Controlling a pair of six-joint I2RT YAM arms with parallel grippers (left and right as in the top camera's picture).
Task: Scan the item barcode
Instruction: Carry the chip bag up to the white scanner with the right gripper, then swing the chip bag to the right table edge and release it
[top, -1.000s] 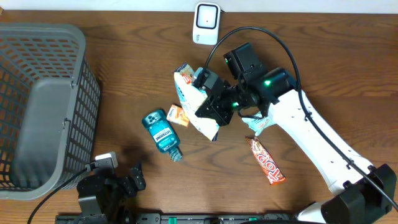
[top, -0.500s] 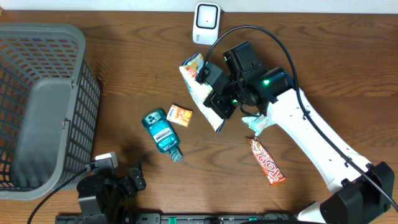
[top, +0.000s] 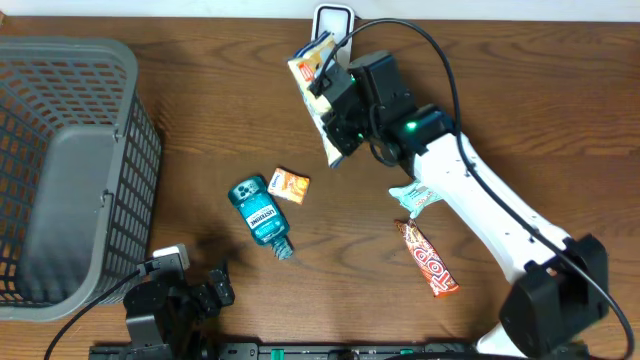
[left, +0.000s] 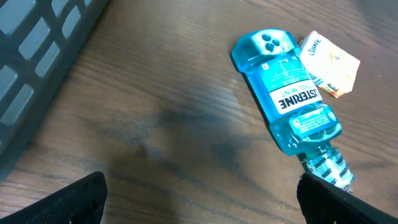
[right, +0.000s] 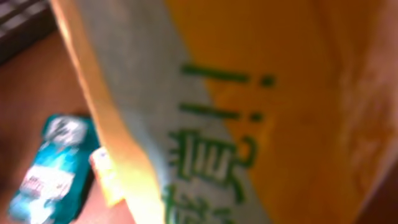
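I will next swing the bag in my right gripper to the bare wood below and far to the gripper's right in the overhead view, lower and release it.
The item, a white and orange snack bag, hangs above the table just in front of the white barcode scanner at the back edge. My right gripper is shut on the bag's lower end. The bag fills the right wrist view with green lettering and hides the fingers there. My left gripper stands open low over bare wood near the front left, nothing between its fingers. No barcode shows on the bag.
A blue mouthwash bottle lies mid-table beside a small orange packet. A chocolate bar and a small wrapper lie under the right arm. A grey basket stands at the left.
The right arm has carried the snack bag away from the middle of the table, up to the scanner. The left arm has not moved.
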